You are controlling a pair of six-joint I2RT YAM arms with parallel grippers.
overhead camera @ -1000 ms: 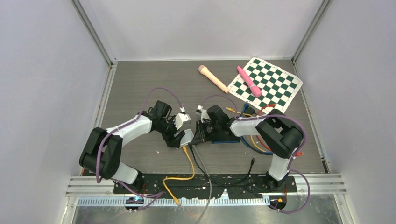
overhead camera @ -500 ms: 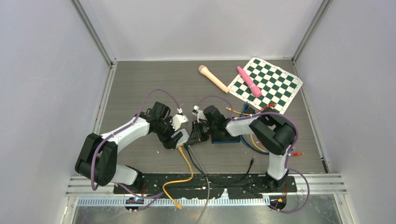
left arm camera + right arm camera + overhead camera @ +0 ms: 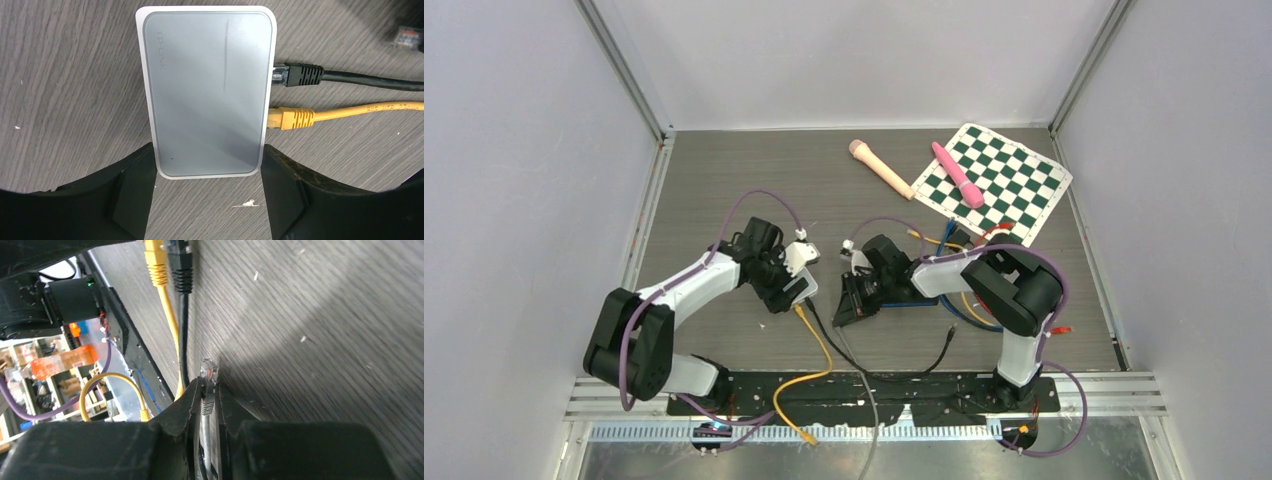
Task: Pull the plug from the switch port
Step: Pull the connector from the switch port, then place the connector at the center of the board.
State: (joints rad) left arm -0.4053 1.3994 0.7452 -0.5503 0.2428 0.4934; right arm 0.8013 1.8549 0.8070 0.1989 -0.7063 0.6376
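Note:
My right gripper needs to move outward past the switch [image 3: 804, 290] next and release the grey cable's plug on the bare tabletop, since the plug's clear tip is already free.
The grey switch [image 3: 207, 90] is held up off the table, and my left gripper [image 3: 208, 155] is shut on its near end, one finger against each long side. A black plug [image 3: 300, 76] and a yellow plug [image 3: 292, 118] sit in ports on its right side. My right gripper [image 3: 207, 390] is shut on a grey cable's plug [image 3: 208, 372], whose clear tip pokes out past the fingertips, free of the switch. From above, the switch [image 3: 804, 290] and the right gripper [image 3: 846, 305] stand a short gap apart.
The yellow cable [image 3: 824, 350] and black cable [image 3: 894, 372] trail toward the near edge. A black box with a blue edge lies under the right arm, beside coloured cables. A checkerboard sheet [image 3: 1009, 185] and two pink tools [image 3: 882, 168] [image 3: 959, 175] lie at the back right.
My left gripper has carried the switch to the left. The right gripper, with the grey plug, has shifted toward the near edge, and a gap has opened between plug and switch.

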